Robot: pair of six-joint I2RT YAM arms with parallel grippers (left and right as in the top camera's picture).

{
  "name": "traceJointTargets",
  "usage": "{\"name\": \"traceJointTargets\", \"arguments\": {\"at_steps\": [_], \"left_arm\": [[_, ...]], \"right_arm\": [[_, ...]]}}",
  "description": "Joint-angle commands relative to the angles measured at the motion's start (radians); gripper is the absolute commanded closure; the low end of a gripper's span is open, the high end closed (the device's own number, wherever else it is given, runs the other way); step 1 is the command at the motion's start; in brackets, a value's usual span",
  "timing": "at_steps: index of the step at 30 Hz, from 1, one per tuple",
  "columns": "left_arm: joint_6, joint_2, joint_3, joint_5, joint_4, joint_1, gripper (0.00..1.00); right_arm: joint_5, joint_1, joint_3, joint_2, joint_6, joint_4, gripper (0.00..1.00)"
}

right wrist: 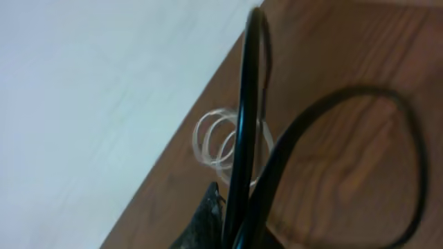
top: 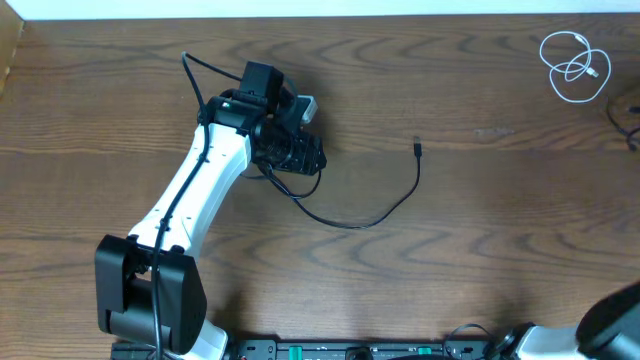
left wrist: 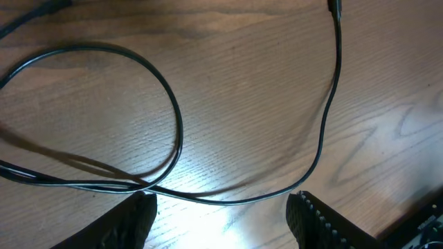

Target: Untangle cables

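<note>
My right gripper moves outward and lower above the tabletop beside the white coil next and drops its black cable from there, since that spot lies clear of the looped cable.
A thin black cable trails from under my left gripper and curves right to its small plug. In the left wrist view this cable loops and crosses itself just ahead of the left fingertip. The left gripper is open over the table with nothing between its fingers. A white cable lies coiled at the far right corner. In the right wrist view, my right gripper is shut on another black cable that rises close to the camera, with the white coil behind it.
The table's far edge meets a white floor. More black cable shows at the right edge of the overhead view. The right arm's base sits at the bottom right and the left arm's base at the bottom left.
</note>
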Motion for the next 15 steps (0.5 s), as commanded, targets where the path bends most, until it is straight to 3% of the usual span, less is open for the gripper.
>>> {"name": "traceJointTargets", "arguments": {"at_steps": [1, 8, 13, 15], "left_arm": [[-0.002, -0.02, 0.006, 0.006, -0.002, 0.004, 0.35], [-0.002, -0.02, 0.006, 0.006, -0.001, 0.002, 0.35], [-0.002, -0.02, 0.006, 0.006, -0.002, 0.002, 0.35], [-0.002, -0.02, 0.006, 0.006, -0.001, 0.0, 0.35]], "right_arm": [[0.029, -0.025, 0.007, 0.092, 0.049, 0.087, 0.99], [0.109, -0.032, 0.007, 0.294, 0.06, 0.402, 0.99], [0.12, -0.036, 0.007, 0.386, 0.101, 0.452, 0.99], [0.12, -0.038, 0.007, 0.405, 0.1, 0.447, 0.91]]}}
